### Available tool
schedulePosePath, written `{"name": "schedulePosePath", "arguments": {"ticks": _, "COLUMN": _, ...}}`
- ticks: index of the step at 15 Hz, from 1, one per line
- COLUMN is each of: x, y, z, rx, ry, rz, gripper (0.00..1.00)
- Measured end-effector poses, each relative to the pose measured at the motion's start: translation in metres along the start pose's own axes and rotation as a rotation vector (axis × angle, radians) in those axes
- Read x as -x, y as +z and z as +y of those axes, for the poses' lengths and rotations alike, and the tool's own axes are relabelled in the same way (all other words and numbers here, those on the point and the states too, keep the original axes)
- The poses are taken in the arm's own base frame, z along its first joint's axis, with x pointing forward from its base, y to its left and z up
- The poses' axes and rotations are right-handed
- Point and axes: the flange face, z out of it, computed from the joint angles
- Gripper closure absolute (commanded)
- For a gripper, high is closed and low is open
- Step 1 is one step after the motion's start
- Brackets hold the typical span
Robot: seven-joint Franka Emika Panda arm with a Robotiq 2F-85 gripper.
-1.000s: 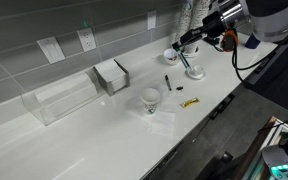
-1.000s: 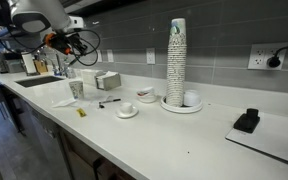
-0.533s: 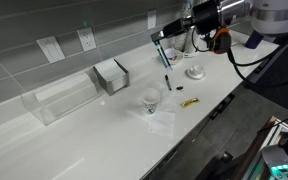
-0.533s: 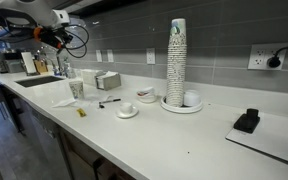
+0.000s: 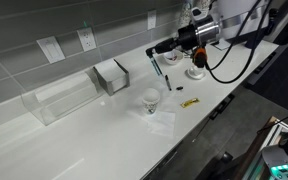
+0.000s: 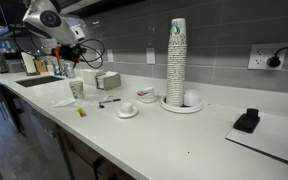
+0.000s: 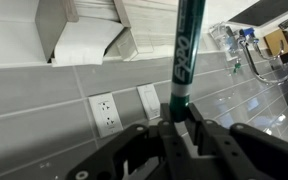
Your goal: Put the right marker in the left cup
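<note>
I will next lower the marker, hanging point down, over the opening of the white tapered cup below my gripper and release it inside.
My gripper [image 5: 156, 52] is shut on the right marker [image 5: 156, 67], a slim dark teal pen that hangs point down above the counter. The wrist view shows the marker [image 7: 184, 55] clamped between the fingers [image 7: 180, 125]. The left cup [image 5: 151, 99], small, white and tapered, stands on the counter below and in front of the gripper. It also shows in an exterior view [image 6: 76, 89], with the gripper [image 6: 68, 62] above it. A second dark marker [image 5: 168, 82] lies flat on the counter beside the cup.
A small flat yellow object [image 5: 189, 102] lies near the counter's front edge. A shallow white dish [image 5: 195, 72] sits under the arm. A metal napkin holder [image 5: 111, 75] and a clear box [image 5: 54, 100] stand by the wall. A tall cup stack [image 6: 176, 60] stands further along.
The gripper has carried the marker away from the white dishes, along the counter towards the cup, and now holds it nearly upright above the counter.
</note>
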Motion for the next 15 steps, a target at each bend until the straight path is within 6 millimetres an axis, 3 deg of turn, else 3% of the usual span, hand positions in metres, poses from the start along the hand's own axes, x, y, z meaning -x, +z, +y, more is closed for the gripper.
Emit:
{"name": "schedulePosePath", "arguments": {"ticks": 5, "x": 0.064, "y": 0.05, "z": 0.015, "rx": -0.052, "ry": -0.032, "rz": -0.004, "gripper": 0.95}}
{"name": "schedulePosePath", "arguments": {"ticks": 9, "x": 0.094, "y": 0.077, "z": 0.022, "rx": -0.087, "ry": -0.048, "rz": -0.007, "gripper": 0.95}}
{"name": "schedulePosePath", "arguments": {"ticks": 10, "x": 0.095, "y": 0.081, "z": 0.024, "rx": -0.091, "ry": -0.053, "rz": -0.002, "gripper": 0.56}}
{"name": "schedulePosePath", "arguments": {"ticks": 12, "x": 0.097, "y": 0.087, "z": 0.027, "rx": -0.097, "ry": -0.061, "rz": 0.001, "gripper": 0.48}}
{"name": "schedulePosePath", "arguments": {"ticks": 15, "x": 0.094, "y": 0.089, "z": 0.029, "rx": -0.103, "ry": -0.059, "rz": 0.011, "gripper": 0.27}}
